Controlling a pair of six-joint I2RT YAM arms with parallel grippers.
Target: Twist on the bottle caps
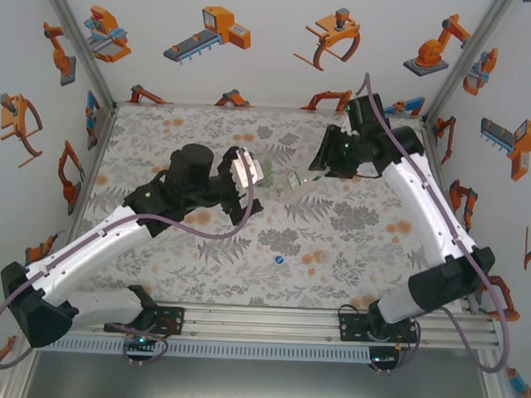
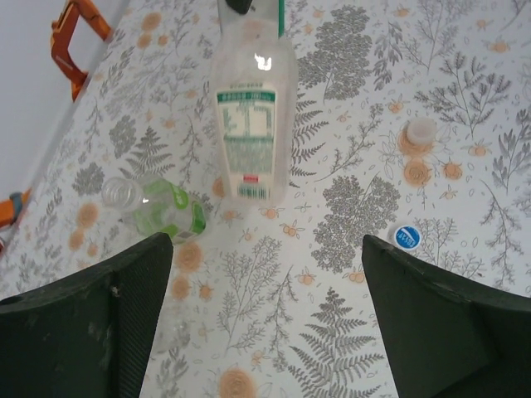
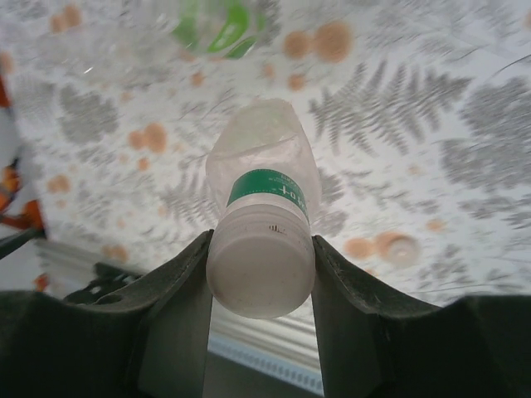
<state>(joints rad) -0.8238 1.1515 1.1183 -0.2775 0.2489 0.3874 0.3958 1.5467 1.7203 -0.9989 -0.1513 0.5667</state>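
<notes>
The bottle still hangs slanted above the table, so the robot's right gripper should next swing outward, turn to point down and lower it upright onto the tabletop to release it.
My right gripper is shut on the neck end of the taller clear bottle with a green label band, holding it above the table. In the left wrist view this bottle points toward my left gripper, which stands open with nothing between its fingers, just short of the bottle's end. A cap is on that bottle. The squat green-tinted bottle lies on its side, mouth open. A white cap and a blue cap lie loose on the table.
In the top view the two grippers meet near the table's middle, left and right, with the held bottle between them. The blue cap lies nearer the front edge. Printed walls enclose the table.
</notes>
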